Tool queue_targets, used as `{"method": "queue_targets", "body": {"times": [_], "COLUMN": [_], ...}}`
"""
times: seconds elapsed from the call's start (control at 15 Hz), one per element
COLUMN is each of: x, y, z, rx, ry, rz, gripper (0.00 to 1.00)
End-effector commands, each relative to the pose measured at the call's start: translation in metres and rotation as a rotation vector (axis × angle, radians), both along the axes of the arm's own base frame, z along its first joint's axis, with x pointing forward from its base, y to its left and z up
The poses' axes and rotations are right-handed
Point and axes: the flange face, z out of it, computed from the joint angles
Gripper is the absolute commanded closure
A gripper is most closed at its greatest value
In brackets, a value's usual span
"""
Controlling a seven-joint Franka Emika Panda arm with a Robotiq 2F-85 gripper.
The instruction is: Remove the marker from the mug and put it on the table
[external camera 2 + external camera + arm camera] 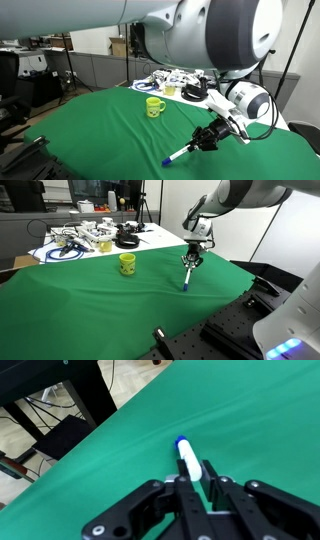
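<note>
I should keep my gripper above the green cloth next and open my fingers to let go of the marker.
The marker point(188, 457) is a thin pen with a white body and a blue tip. My gripper point(194, 478) is shut on its upper part. In both exterior views the marker point(186, 281) hangs slanted from the gripper point(191, 264), with its blue tip at or just above the green cloth of the table point(100, 305). It shows the same way in an exterior view point(180, 155) below the gripper point(207, 138). The yellow-green mug point(127, 264) stands upright on the cloth, well apart from the gripper, also in an exterior view point(154, 106).
A white table point(75, 242) cluttered with cables and tools stands behind the green cloth. A black chair and dark frame point(60, 430) stand beyond the cloth's edge in the wrist view. Dark equipment point(230, 330) lies at the cloth's near edge.
</note>
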Motion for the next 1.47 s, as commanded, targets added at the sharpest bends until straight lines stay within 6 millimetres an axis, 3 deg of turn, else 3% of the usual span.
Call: {"method": "queue_targets", "body": {"times": [0.0,0.33,0.6,0.67,0.73,0.93,1.27,1.4], "x": [0.001,-0.003,-0.004,-0.002,0.003,0.022,0.060,0.070], "y": [-0.011,-0.018,-0.012,-0.010,-0.005,0.008,0.032,0.039], "z": [-0.005,-0.018,-0.015,-0.012,-0.006,0.021,0.112,0.145], "rx": [-0.038,-0.088,-0.107,-0.109,-0.100,-0.093,-0.046,-0.023], "ry": [0.024,0.039,0.045,0.054,0.058,0.069,0.018,-0.008], "rz": [-0.001,0.019,0.049,0.050,0.060,0.070,0.121,0.140], "gripper": [0.95,0.95,0.95,0.59,0.56,0.38,0.03,0.00]}}
